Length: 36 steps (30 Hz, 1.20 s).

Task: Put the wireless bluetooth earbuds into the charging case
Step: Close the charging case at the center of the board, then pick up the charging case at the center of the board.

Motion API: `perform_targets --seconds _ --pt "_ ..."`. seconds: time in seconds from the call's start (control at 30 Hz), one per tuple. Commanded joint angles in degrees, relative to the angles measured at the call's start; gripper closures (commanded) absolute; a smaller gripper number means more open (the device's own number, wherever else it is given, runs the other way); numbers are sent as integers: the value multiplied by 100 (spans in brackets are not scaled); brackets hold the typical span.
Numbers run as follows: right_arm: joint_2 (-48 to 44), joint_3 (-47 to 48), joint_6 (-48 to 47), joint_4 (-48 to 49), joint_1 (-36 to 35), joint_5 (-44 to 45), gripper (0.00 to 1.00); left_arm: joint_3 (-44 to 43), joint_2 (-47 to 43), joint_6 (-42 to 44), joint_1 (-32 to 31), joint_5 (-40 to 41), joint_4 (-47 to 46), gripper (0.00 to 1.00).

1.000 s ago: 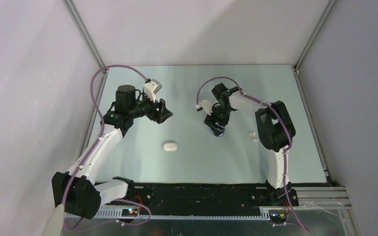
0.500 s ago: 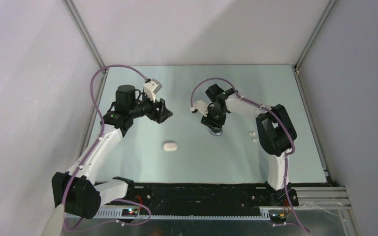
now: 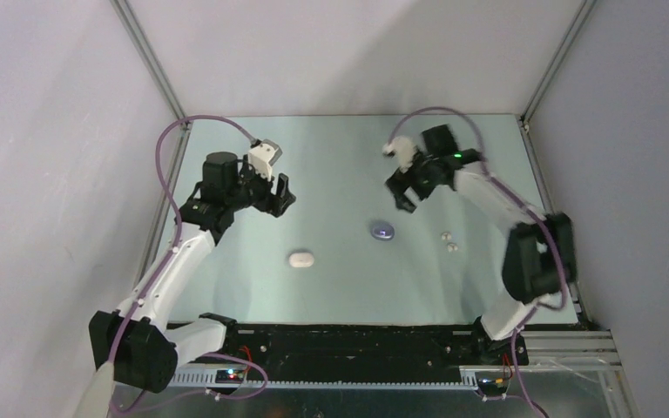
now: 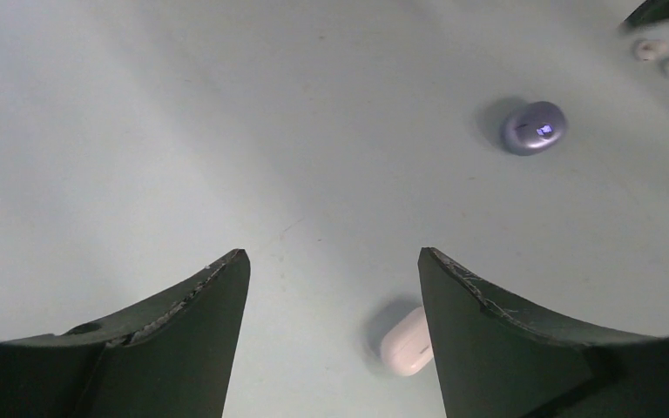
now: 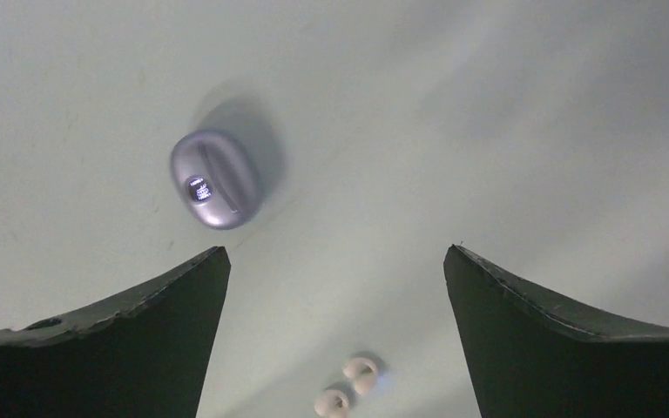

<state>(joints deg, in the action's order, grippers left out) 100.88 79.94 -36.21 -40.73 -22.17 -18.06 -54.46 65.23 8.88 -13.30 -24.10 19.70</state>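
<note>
The white earbuds lie outside the closed white case [image 3: 300, 259]. I will next swing my right gripper to the left in the top view and down over the case.
A closed purple case [image 3: 383, 231] lies mid-table; it also shows in the left wrist view [image 4: 535, 128] and the right wrist view [image 5: 214, 178]. A closed white case [image 3: 300, 259] lies to its left, partly behind the right finger in the left wrist view [image 4: 407, 341]. Two white earbuds [image 3: 449, 241] lie together right of the purple case, also in the right wrist view [image 5: 348, 383] and the left wrist view [image 4: 662, 57]. The purple earbuds are out of view. My left gripper [image 3: 280, 193] [image 4: 334, 252] is open and empty. My right gripper [image 3: 401, 193] [image 5: 335, 250] is open and empty, above and behind the purple case.
The table [image 3: 331, 157] is a pale matte sheet with metal frame rails along its left and right edges. White walls close it in at the back and sides.
My right gripper has lifted off the purple case and swung back and to the right, leaving the case on the table. My left gripper has shifted slightly back.
</note>
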Motion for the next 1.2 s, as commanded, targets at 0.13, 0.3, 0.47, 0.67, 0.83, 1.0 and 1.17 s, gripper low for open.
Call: perform_targets --seconds 0.13,0.3,0.47,0.67,0.83,1.0,1.17 --pt "-1408 -698 2229 1486 1121 -1377 4 -148 4 91 148 1034 452 3" --pt "-1048 -602 745 966 81 -2288 20 15 201 -1323 747 716 543 0" --pt "-279 -489 -786 1316 -1139 -2160 31 110 285 -2674 1162 996 765 0" --pt "794 240 -755 1637 -2055 -1532 30 495 -75 -3145 1915 -27 690 12" --pt "1320 379 -293 2222 -2695 -1111 23 852 -388 -3266 2049 542 889 12" --pt "1671 616 -60 2181 -3013 -1087 22 1159 -763 -3651 2129 537 875 13" --pt "1918 744 -152 2019 -3176 -1109 26 1307 -846 -3813 2163 477 891 13"
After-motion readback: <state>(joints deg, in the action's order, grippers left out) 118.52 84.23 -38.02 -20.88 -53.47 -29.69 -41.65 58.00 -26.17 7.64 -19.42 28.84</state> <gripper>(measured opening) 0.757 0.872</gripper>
